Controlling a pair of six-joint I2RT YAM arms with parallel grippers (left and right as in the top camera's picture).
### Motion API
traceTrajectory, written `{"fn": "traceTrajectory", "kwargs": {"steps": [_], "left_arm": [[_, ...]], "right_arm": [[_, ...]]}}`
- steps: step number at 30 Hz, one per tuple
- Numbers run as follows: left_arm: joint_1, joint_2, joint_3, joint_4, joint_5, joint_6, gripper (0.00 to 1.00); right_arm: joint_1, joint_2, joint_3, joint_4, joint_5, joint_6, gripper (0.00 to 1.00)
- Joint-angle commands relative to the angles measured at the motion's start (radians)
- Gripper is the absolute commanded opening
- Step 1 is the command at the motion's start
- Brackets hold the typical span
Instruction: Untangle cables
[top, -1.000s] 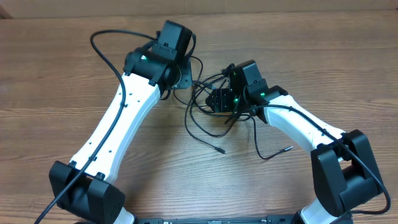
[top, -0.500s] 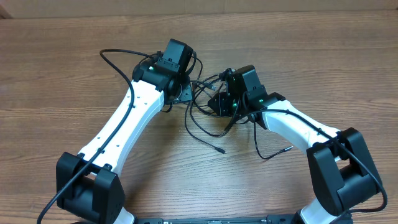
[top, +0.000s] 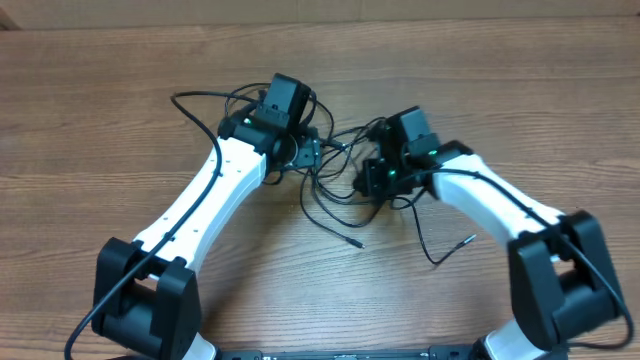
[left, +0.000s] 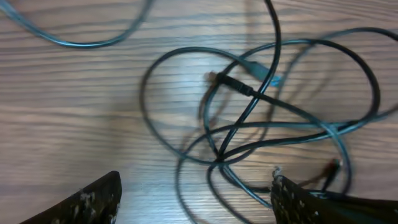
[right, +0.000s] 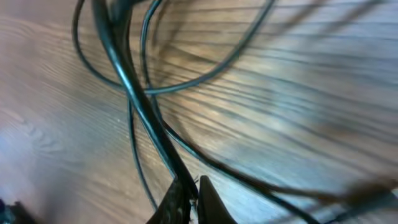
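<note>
My left gripper will next go down toward the table with its fingers still open, onto the crossing where several cables bunch, since closing once there can gather them together.
Thin black cables (top: 327, 185) lie in a tangled heap on the wooden table between my two arms. In the left wrist view their loops (left: 249, 93) cross on the wood, a small plug (left: 217, 78) among them. My left gripper (top: 306, 151) hangs at the tangle's left edge. Its jaws (left: 196, 202) stand open with strands lying on the table between them, none gripped. My right gripper (top: 374, 178) is at the tangle's right side, shut (right: 189, 190) on one cable (right: 134, 93) that runs taut up from the fingertips.
Two loose cable ends with plugs (top: 355, 242) (top: 468, 238) trail toward the near edge. A thicker black arm wire (top: 195, 97) arcs behind the left arm. Bare wooden table (top: 90, 140) surrounds the heap.
The left gripper came down toward the tangle and opened. The right gripper closed on a cable and shifted a little right and nearer, drawing the strands with it.
</note>
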Motion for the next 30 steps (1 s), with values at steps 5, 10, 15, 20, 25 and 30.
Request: {"fn": "traceTrajectory", "kwargs": {"steps": [5, 10, 15, 20, 25, 30], "left_arm": [[-0.003, 0.007, -0.099, 0.14, 0.23, 0.065, 0.73], [-0.003, 0.007, -0.14, 0.224, 0.242, 0.065, 0.72], [-0.006, 0.007, -0.179, 0.283, 0.169, 0.064, 0.74], [-0.008, 0.007, -0.203, 0.303, 0.126, 0.065, 0.75], [-0.008, 0.008, -0.249, 0.36, 0.126, 0.079, 0.74], [-0.009, 0.049, -0.287, 0.423, 0.129, 0.129, 0.75]], "right_arm": [[-0.023, -0.21, 0.109, -0.069, -0.011, 0.0, 0.04], [-0.019, -0.259, 0.111, -0.072, -0.057, 0.004, 0.04], [-0.016, -0.264, 0.11, -0.073, -0.036, 0.003, 0.08], [-0.016, -0.261, 0.109, -0.095, 0.035, -0.001, 0.34], [-0.016, -0.26, 0.109, -0.098, 0.047, -0.001, 0.34], [-0.016, -0.26, 0.109, -0.104, 0.047, -0.001, 0.35]]}}
